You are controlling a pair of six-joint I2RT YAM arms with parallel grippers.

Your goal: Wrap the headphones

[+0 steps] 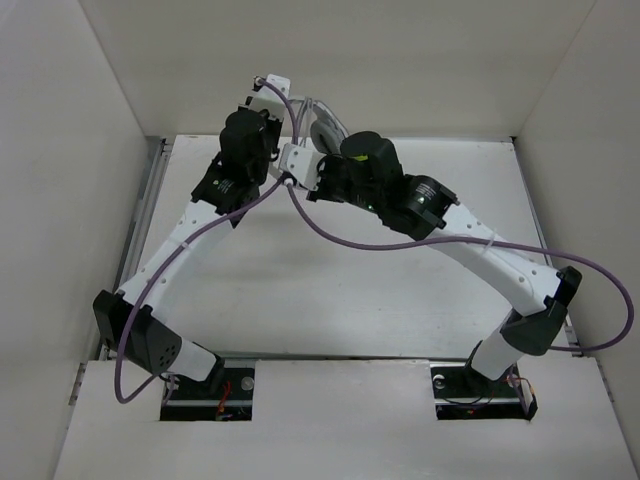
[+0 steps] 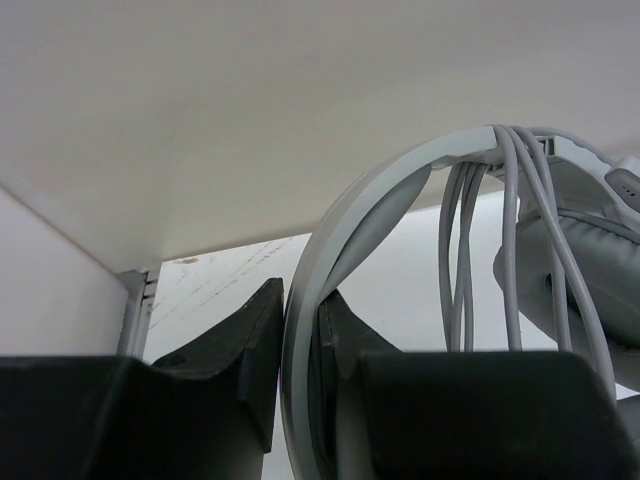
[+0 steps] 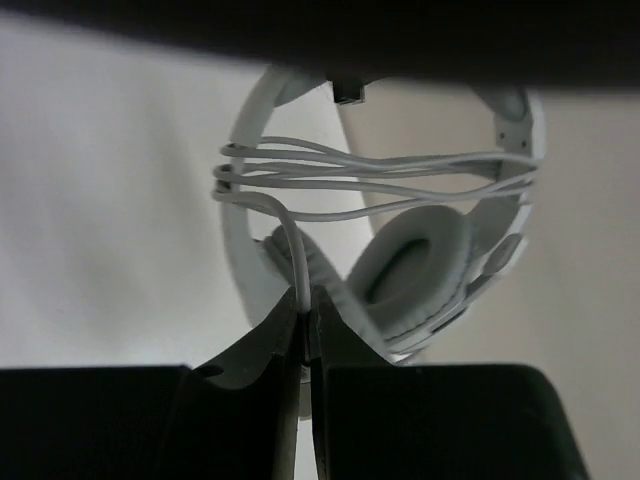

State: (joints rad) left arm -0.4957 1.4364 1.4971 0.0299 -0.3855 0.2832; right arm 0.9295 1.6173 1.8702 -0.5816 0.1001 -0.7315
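My left gripper moves down and to the right in the top view next and releases the headphones on the bare tabletop, with the cord (image 2: pixel 510 230) wrapped across the headband.
The white headphones (image 1: pixel 322 125) are held up at the back of the table between both arms. My left gripper (image 2: pixel 303 315) is shut on the curved white headband (image 2: pixel 345 215). The thin grey cord (image 2: pixel 510 230) hangs in several strands over the band beside a grey ear cup (image 2: pixel 585 270). In the right wrist view the cord (image 3: pixel 380 180) runs in several turns across the headband arms above the ear cups (image 3: pixel 415 275). My right gripper (image 3: pixel 305 305) is shut on the cord's loose end, just below the wraps.
White walls (image 1: pixel 350 60) close in the table on the back and both sides. Thick purple arm cables (image 1: pixel 400 240) loop across the middle and off to the right. The arm bases (image 1: pixel 205 385) sit at the near edge.
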